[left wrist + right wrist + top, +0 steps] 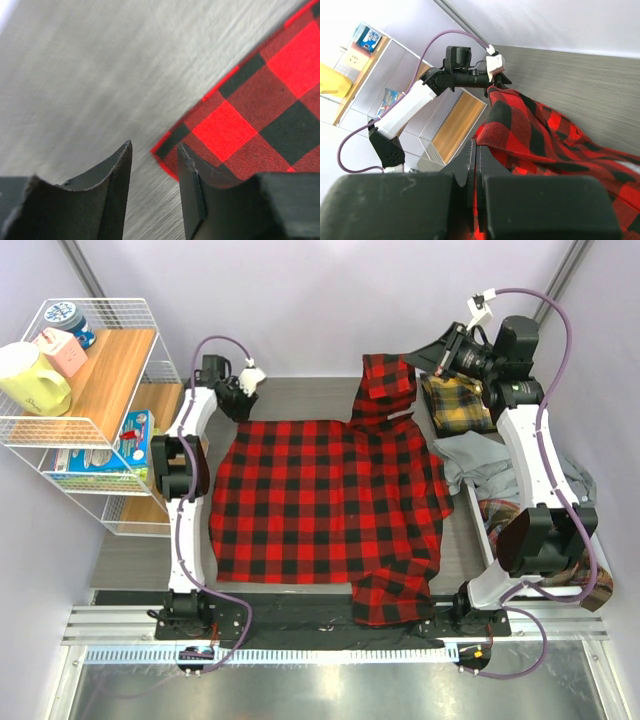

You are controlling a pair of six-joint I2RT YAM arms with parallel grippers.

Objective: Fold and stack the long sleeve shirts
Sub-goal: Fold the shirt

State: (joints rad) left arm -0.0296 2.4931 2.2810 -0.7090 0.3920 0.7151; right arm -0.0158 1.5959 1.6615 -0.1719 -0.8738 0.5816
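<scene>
The left gripper will go down next with its open fingers around the check shirt's far corner by the shelf [161, 153], because that cloth is just below the gripper and the gap between the fingers is still empty.
The red-and-black check shirt [320, 500] lies spread on the grey table [300, 400], one part lifted at the back right. My right gripper [437, 362] is shut on that lifted fabric [530, 130], jaws pressed together [475, 145]. My left gripper [250, 380] hovers open at the shirt's back left corner. In the left wrist view the corner [225, 125] lies below the empty gap between the two [152, 147] open fingertips. A yellow-and-black plaid shirt [455, 402], a grey shirt [480, 462] and an orange-brown plaid shirt [590, 575] lie at the right.
A white wire shelf [100, 400] with wooden boards stands at the left. It holds a yellow mug [30, 380], a pink box [62, 350] and a blue tin [68, 318]. A metal rail [320, 640] runs along the near edge.
</scene>
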